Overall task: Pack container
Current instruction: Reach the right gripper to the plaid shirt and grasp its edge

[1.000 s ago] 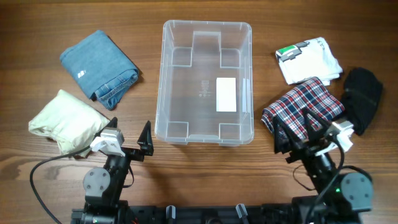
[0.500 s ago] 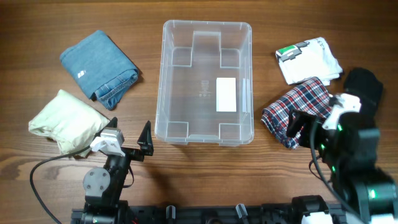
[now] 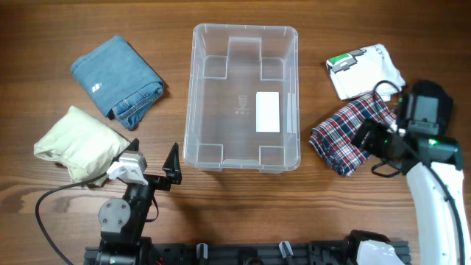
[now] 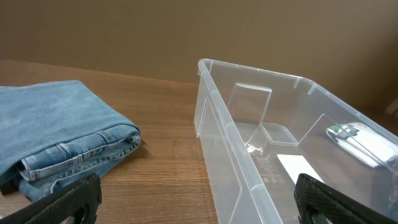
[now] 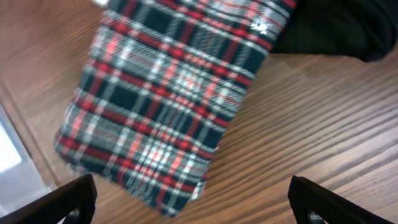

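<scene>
I should next lower my right gripper with open fingers onto the plaid cloth's edge [image 3: 365, 154] [image 5: 237, 99] below it by the black garment, where bare wood leaves room for the fingers.
The clear container [image 3: 245, 37] stands mid-table with only a white label [image 3: 267, 111] on its base; it also shows in the left wrist view [image 4: 249, 134]. My left gripper [image 3: 151, 171] is open and empty near the front edge, left of the container. My right gripper [image 3: 379, 140] is open and empty, hovering over the folded plaid cloth [image 3: 346, 132], which covers only part of the right wrist view [image 5: 174, 93], with bare table beside it.
Folded jeans [image 3: 118, 79] and a cream cloth bundle [image 3: 77, 143] lie left of the container. A white packaged garment [image 3: 366, 70] and a black garment [image 3: 430, 110] lie at the right, next to the plaid cloth.
My right arm has risen from the front edge and swung out over the plaid cloth. The left arm has not moved.
</scene>
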Robot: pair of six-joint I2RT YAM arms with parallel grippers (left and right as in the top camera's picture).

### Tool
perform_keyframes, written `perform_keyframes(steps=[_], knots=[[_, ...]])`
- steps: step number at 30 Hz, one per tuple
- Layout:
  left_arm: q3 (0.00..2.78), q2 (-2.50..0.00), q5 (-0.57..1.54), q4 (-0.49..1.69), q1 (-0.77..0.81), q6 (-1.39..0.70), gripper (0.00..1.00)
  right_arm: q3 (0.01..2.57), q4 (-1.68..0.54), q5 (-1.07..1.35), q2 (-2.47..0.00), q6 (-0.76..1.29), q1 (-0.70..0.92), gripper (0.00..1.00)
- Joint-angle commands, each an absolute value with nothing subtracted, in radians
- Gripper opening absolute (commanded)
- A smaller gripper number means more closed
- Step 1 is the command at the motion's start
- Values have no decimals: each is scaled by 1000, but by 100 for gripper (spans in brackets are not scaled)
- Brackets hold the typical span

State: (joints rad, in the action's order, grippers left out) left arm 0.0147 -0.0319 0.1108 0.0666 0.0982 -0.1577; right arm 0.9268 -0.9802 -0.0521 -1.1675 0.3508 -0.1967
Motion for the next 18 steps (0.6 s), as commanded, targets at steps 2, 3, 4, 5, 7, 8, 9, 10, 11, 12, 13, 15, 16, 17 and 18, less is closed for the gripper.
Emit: perform_keyframes(steps=[2,3,4,5,7,8,9,10,11,12,13,15,16,17,18], knots=[[6,-33,119,64,103,-141,100,944,-952,75,-1217,396,-319,100],[6,-33,119,64,103,-141,100,943,-949,80,-1228,395,-331,100],[6,-33,119,64,103,-141,100,942,-946,80,-1238,395,-337,100],[6,-33,119,64,103,-141,100,941,-943,80,-1252,395,-338,100],[7,-33,119,64,103,-141,100,941,-931,75,-1285,397,-339,100],[7,-33,119,64,103,-141,100,941,-922,75,-1296,411,-343,100],[6,-33,119,64,103,-141,100,941,-916,72,-1307,433,-350,100],[7,-33,119,64,103,-141,100,941,-907,72,-1320,448,-361,100],[6,-33,119,64,103,-141,100,941,-901,72,-1335,448,-376,100],[6,-33,119,64,103,-141,100,941,-899,73,-1348,448,-389,100],[6,-33,119,64,103,-141,100,940,-899,72,-1362,447,-404,100],[7,-33,119,64,103,-141,100,939,-897,80,-1390,445,-432,100],[6,-33,119,64,103,-141,100,933,-888,94,-1403,444,-440,100],[6,-33,119,64,103,-141,100,918,-867,111,-1414,438,-444,100],[6,-33,119,64,103,-141,100,905,-849,125,-1419,431,-444,100]])
